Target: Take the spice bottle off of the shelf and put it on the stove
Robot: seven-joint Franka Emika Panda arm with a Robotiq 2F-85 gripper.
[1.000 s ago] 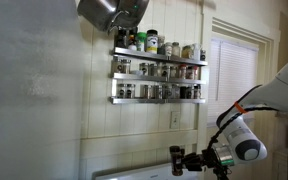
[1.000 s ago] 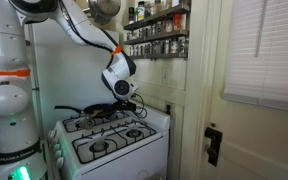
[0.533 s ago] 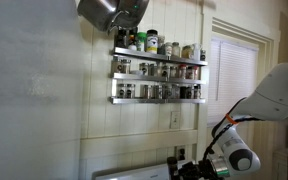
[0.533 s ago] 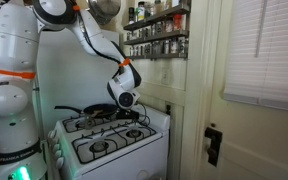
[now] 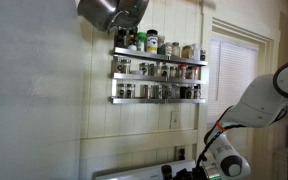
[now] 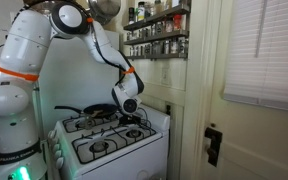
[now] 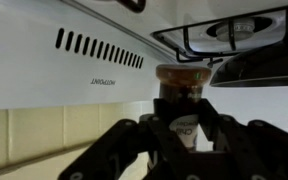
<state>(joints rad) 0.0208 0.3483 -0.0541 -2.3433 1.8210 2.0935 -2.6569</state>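
Note:
My gripper lowers the spice bottle straight to the burner grate (image 7: pixel 234 35) next, then opens, since the bottle still hangs above the stove beside its back panel.
My gripper (image 7: pixel 182 118) is shut on the spice bottle (image 7: pixel 180 92), a small jar with a dark cap and a white label. The wrist view is upside down: the stove's white back panel (image 7: pixel 64 70) with its vent slots and a burner grate (image 7: pixel 234 35) lie just beyond the bottle. In both exterior views the gripper (image 5: pixel 187 172) (image 6: pixel 132 117) is low, just above the back of the stove (image 6: pixel 109 142) near its raised panel. The shelf (image 5: pixel 159 80) (image 6: pixel 156 32) with its rows of jars hangs on the wall well above.
A dark pan (image 6: pixel 94 110) sits on a back burner beside the gripper. A metal pot (image 5: pixel 112 12) hangs above the shelf. A window with blinds (image 6: pixel 264 50) and a white door (image 6: pixel 199 120) stand beside the stove.
The arm has come down from mid-height towards the stove's back, carrying the bottle with it. The shelf and pan have not moved.

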